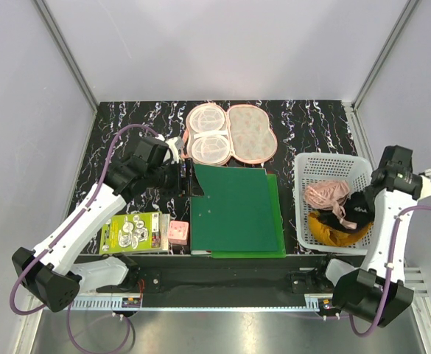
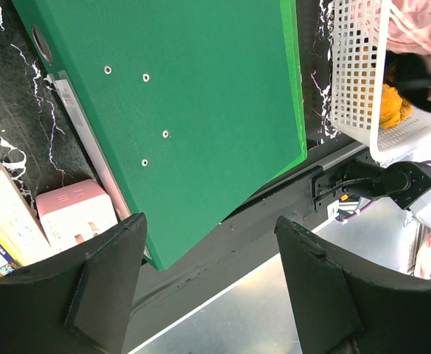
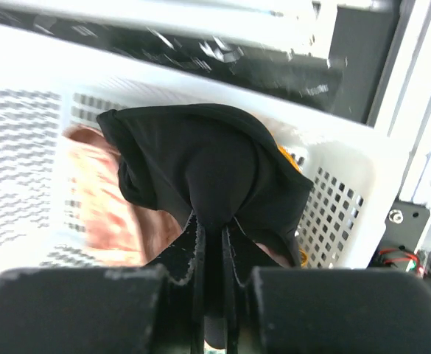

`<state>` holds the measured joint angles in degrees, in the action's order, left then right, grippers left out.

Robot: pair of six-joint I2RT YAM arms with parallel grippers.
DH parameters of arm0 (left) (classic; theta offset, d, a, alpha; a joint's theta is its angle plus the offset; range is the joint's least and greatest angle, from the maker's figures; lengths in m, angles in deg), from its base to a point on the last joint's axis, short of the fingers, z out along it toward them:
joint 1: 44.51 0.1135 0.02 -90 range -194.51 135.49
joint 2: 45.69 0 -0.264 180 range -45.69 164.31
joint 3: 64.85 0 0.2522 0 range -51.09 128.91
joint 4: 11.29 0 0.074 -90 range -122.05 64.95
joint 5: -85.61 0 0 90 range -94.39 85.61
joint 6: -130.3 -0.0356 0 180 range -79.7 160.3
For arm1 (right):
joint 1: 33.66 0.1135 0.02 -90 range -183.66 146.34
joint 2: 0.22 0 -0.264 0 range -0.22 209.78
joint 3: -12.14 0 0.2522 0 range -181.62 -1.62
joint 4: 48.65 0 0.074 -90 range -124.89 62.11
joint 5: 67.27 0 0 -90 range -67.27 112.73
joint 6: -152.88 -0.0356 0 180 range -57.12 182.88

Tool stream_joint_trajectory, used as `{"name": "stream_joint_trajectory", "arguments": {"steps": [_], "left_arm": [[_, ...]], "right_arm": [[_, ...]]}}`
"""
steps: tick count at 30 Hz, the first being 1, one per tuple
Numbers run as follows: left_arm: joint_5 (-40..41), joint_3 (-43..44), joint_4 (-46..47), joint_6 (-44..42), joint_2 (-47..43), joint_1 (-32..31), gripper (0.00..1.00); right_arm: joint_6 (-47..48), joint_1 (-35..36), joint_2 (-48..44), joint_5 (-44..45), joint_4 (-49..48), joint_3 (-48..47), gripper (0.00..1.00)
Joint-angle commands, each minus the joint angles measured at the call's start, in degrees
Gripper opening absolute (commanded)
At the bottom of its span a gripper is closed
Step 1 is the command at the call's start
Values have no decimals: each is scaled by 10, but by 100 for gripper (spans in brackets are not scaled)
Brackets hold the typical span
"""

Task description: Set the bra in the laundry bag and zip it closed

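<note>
My right gripper will next go up, swing outward to its left in the top view over the laundry bag (image 1: 250,133), go down and let go of the bra (image 1: 359,209), because the laundry bag is open there.
The black bra (image 3: 200,162) is bunched in the white basket (image 3: 333,206), and my right gripper (image 3: 215,228) is shut on a fold of its fabric. From above, the bra (image 1: 359,209) shows as a dark lump in the basket under the right wrist. The laundry bag (image 1: 250,133) lies open at the back of the table, pale mesh cups on its left half and the watermelon print on its right. My left gripper (image 2: 209,221) hangs open and holds nothing, over the back left part of a green folder (image 2: 200,110).
The basket (image 1: 331,164) at the right also holds a pink cloth (image 1: 326,194) and a mustard cloth (image 1: 333,230). The green folder (image 1: 237,210) covers the table's middle. A pink box (image 1: 177,234) and a green booklet (image 1: 132,232) lie front left.
</note>
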<state>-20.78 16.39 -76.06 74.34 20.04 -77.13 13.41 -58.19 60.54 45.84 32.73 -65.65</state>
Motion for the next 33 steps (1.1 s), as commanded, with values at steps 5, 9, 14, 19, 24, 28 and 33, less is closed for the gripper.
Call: {"name": "stream_joint_trajectory", "arguments": {"steps": [5, 9, 14, 19, 24, 28, 33], "left_arm": [[-8, 34, 5, 5, 16, -2, 75], [-7, 40, 6, 15, 26, -2, 75], [2, 42, 9, 26, 32, -2, 75], [3, 32, 23, 44, 38, -2, 75], [14, 30, 50, 66, 41, -1, 75], [35, 43, 67, 74, 48, 0, 75], [40, 42, 100, 88, 46, 39, 82]], "right_arm": [[23, 5, -4, 0, 42, -165, 0], [44, 18, 12, -23, 47, -264, 0], [63, 35, 16, -31, 52, -315, 0], [108, 62, 34, -13, 52, -366, 0], [165, 100, 75, -109, 6, -433, 0], [200, 142, 124, -229, -47, -503, 0], [185, 191, 216, -409, -150, -546, 0]]}}
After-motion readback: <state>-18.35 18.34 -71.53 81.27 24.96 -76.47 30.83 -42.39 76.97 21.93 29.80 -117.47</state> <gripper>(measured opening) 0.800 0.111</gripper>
